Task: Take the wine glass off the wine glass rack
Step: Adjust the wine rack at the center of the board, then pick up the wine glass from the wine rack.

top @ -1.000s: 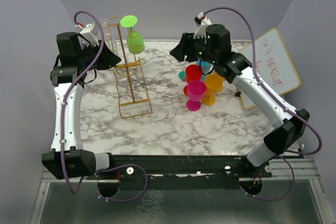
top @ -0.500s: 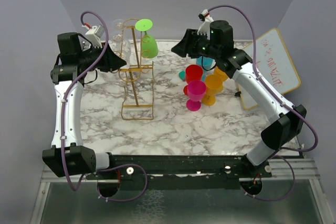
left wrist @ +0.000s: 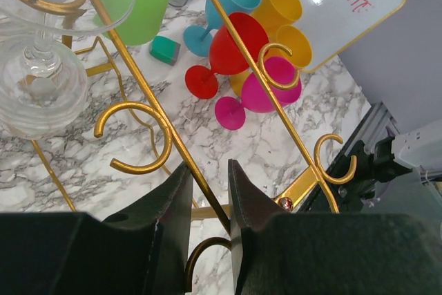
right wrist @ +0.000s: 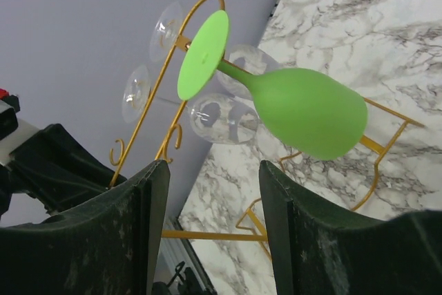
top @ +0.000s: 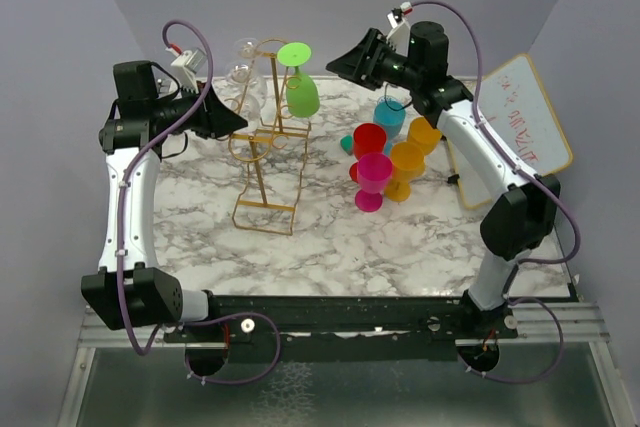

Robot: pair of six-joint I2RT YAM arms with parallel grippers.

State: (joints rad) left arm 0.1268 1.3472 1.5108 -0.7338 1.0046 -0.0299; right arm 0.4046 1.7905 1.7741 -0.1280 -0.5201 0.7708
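The green glass's round foot is farther out than my open fingers. My right gripper needs to move outward and toward the rack, onto the foot's rim [top: 299, 54] [right wrist: 205, 56].
The gold wire wine glass rack [top: 262, 147] stands tilted toward the right on the marble table. A green wine glass [top: 300, 89] hangs upside down from its top right hook, with clear glasses [top: 243, 75] hanging behind. My left gripper [top: 228, 119] is shut on a gold bar of the rack [left wrist: 207, 195]. My right gripper [top: 338, 64] is open, just right of the green glass and apart from it. In the right wrist view the green glass [right wrist: 304, 108] lies ahead of the open fingers [right wrist: 148, 198].
Red [top: 368, 139], pink [top: 373, 177], orange [top: 407, 162] and teal [top: 389, 115] cups cluster right of the rack. A whiteboard [top: 520, 127] leans at the right edge. Purple walls close in at the back and sides.
The left gripper has pulled the rack to the right and tilted it. The green glass moved right with it. The right gripper rose and moved toward the glass.
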